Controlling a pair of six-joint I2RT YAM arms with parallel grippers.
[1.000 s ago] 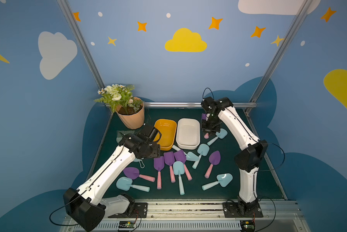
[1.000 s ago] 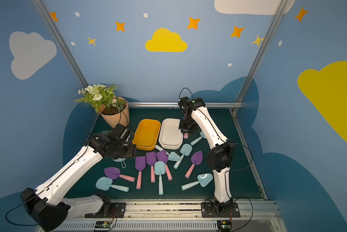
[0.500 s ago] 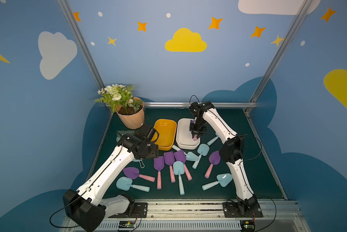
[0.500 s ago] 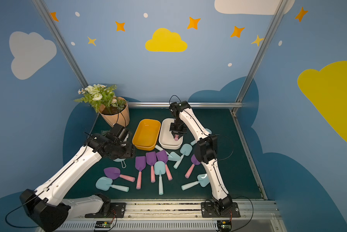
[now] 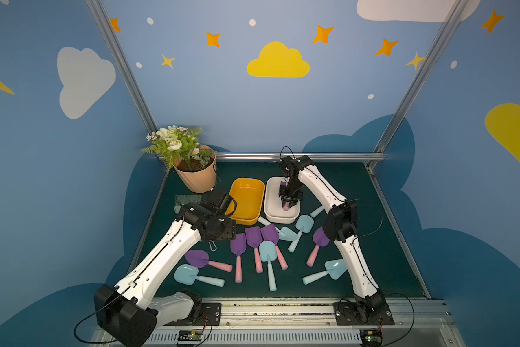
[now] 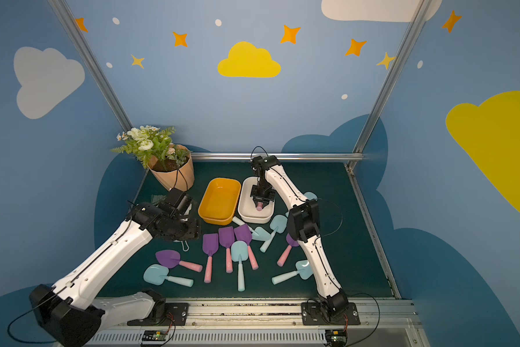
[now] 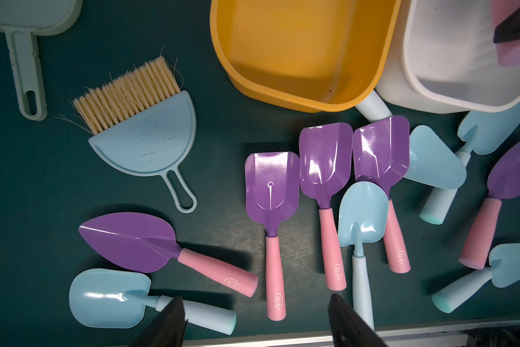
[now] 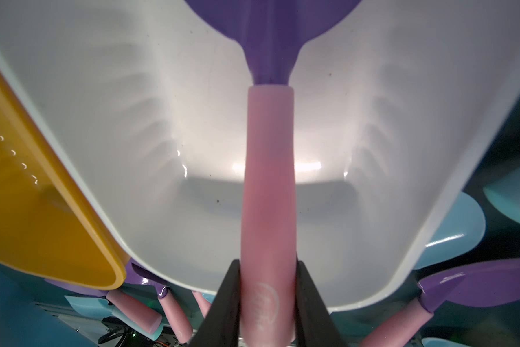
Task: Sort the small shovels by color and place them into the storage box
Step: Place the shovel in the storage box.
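My right gripper will next go down toward the bare bottom of the white storage box, which is below it, and let go of the small shovel's pink handle there.
My right gripper (image 5: 288, 205) (image 8: 267, 264) is shut on the pink handle of a purple small shovel (image 8: 267, 180) and holds it low inside the white storage box (image 5: 271, 196) (image 8: 117, 120), blade toward the back. The yellow-orange storage box (image 5: 246, 195) (image 7: 297, 45) beside it holds nothing. Several purple and pale blue small shovels (image 5: 254, 240) (image 7: 272, 186) lie on the dark mat in front of the boxes. My left gripper (image 7: 256, 297) is open above the mat, over the handles of the near-left shovels, touching none.
A peach flowerpot (image 5: 197, 177) with a plant stands at the back left. A light blue brush (image 7: 144, 135) with pale bristles and a grey-green scoop (image 7: 27, 60) lie left of the yellow box. A metal rail (image 7: 282, 338) runs along the mat's front edge.
My right arm has swung left from beside the white box to over it, carrying the purple shovel down into it. The left arm has barely moved.
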